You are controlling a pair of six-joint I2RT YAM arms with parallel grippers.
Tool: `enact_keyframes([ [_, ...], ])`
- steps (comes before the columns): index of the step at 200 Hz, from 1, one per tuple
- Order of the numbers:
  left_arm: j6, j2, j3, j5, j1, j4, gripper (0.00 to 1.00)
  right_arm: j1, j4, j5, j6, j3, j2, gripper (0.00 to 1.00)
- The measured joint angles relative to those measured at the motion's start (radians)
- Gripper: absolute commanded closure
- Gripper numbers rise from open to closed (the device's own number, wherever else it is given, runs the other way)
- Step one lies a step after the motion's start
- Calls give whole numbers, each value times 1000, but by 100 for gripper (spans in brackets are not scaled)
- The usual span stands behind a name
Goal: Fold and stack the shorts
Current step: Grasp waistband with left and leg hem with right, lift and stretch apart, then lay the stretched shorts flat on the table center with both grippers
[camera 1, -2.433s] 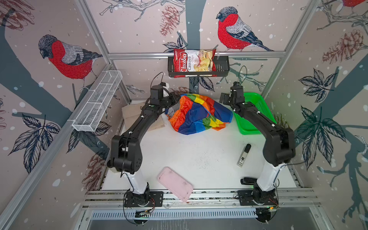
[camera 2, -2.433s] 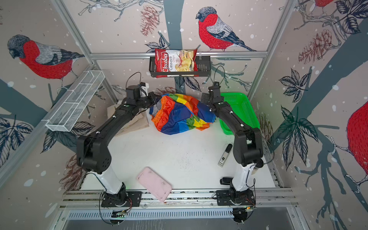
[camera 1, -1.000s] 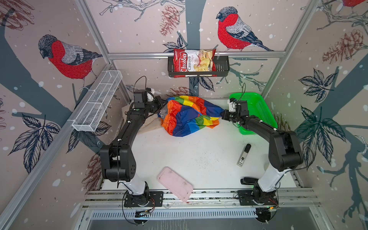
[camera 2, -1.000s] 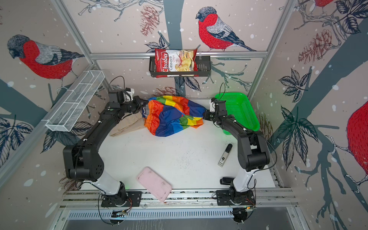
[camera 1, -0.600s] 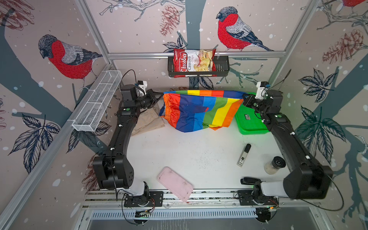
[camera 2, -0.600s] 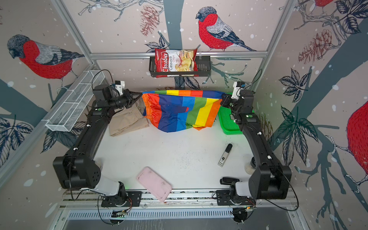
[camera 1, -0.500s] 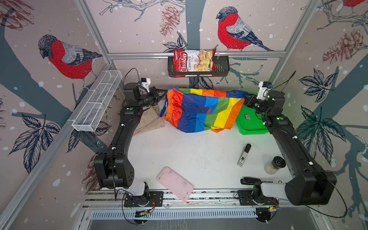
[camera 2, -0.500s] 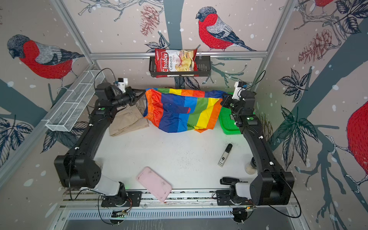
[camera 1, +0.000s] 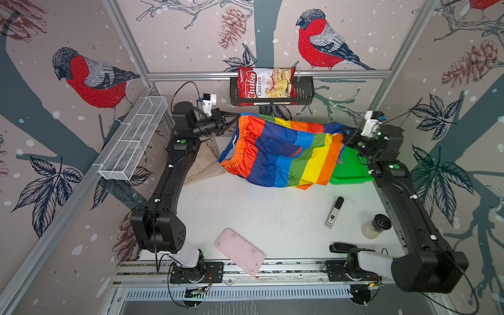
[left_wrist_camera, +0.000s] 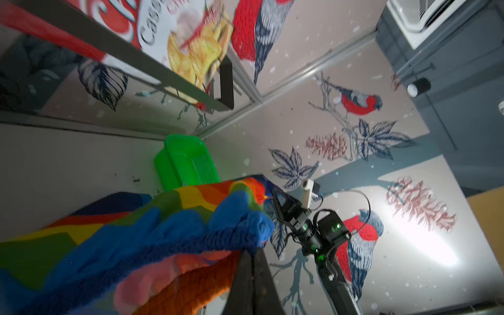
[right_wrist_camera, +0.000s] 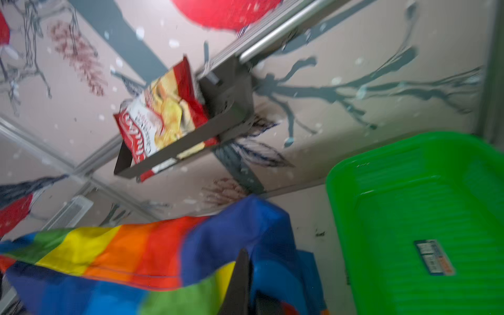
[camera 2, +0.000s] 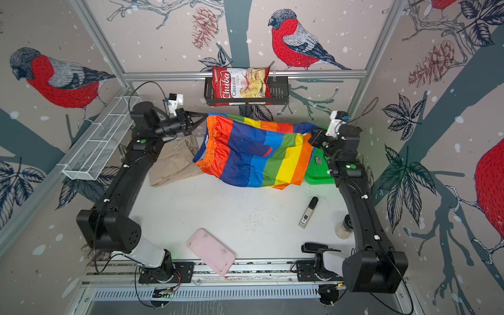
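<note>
The bare tabletop by the stick-shaped device (camera 1: 323, 199) is below my right gripper and back. I will move my right gripper down and back next to release the blue far corner.
The striped shorts (camera 1: 281, 152) (camera 2: 253, 152) hang stretched across the back of the table, lifted, with the lower edge sagging toward the tabletop. My left gripper (camera 1: 236, 116) (camera 2: 206, 113) is shut on the orange waistband end; in the left wrist view its jaws (left_wrist_camera: 252, 252) pinch the bunched cloth (left_wrist_camera: 136, 231). My right gripper (camera 1: 345, 137) (camera 2: 311, 137) is shut on the blue far corner, and the right wrist view shows the gripper (right_wrist_camera: 244, 255) closed on the fabric (right_wrist_camera: 136, 253). The beige shorts (camera 1: 204, 163) (camera 2: 174, 163) lie flat at back left, partly under my left arm.
A green basket (camera 1: 351, 169) (camera 2: 317, 174) (right_wrist_camera: 409, 218) sits at back right, partly behind the striped cloth. On the table lie a pink case (camera 1: 240, 255), a black-and-white stick-shaped device (camera 1: 334, 212) and a small jar (camera 1: 376, 226). A chip bag (camera 1: 266, 86) hangs in a rack above.
A second ago the striped shorts were bunched low between the grippers. Both arms have since lifted and drawn apart, spreading the shorts wide; over the last half second the cloth has sagged a little.
</note>
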Motion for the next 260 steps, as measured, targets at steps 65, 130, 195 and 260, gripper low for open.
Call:
enact_keyframes([
  [65, 91, 433, 529, -104, 17, -346, 100, -52, -130, -16, 4, 412, 308, 100],
  [130, 145, 209, 431, -37, 65, -296, 100, -69, 37, 31, -8, 101, -19, 100],
  [195, 269, -114, -603, -79, 121, -204, 100, 68, -35, 138, 34, -464, -208, 100],
  [260, 424, -208, -977, -172, 125, -324, 100, 104, -242, 280, 37, -539, -114, 86],
])
